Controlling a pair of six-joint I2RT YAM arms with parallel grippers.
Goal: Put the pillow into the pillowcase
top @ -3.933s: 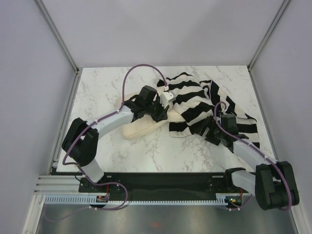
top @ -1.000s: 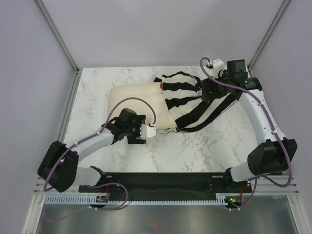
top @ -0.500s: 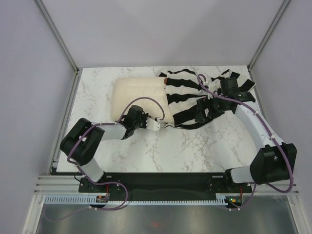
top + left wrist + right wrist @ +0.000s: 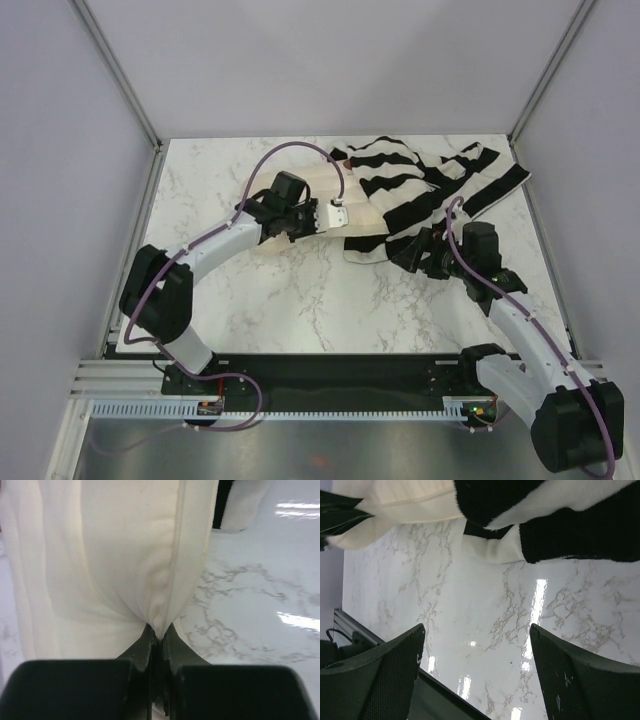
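Most of the pillow is still outside the pillowcase (image 4: 420,185), so my left gripper will next move toward the pillowcase's near corner (image 4: 362,250) and let go of the pinched fold.
The cream pillow (image 4: 368,216) lies at the back middle of the table, its right part under the black-and-white striped pillowcase (image 4: 420,185), which spreads toward the back right corner. My left gripper (image 4: 350,222) is shut on the pillow's seamed edge (image 4: 159,625); the pillow (image 4: 115,555) fills the left wrist view. My right gripper (image 4: 410,252) stands open just in front of the pillowcase's near hem, with nothing between its fingers (image 4: 380,675). The right wrist view shows the pillowcase (image 4: 560,525) and a strip of pillow (image 4: 405,505) above the gripper (image 4: 476,635), over bare marble.
The marble table (image 4: 300,300) is walled left, right and behind, with metal posts at the back corners (image 4: 155,145). A black base plate (image 4: 330,370) with both arm bases runs along the near edge. The left arm (image 4: 220,245) lies across the table's left half.
My left gripper has shut on the pillow's edge and carried it right, toward the pillowcase. My right arm has risen near the pillowcase's near hem, still open.
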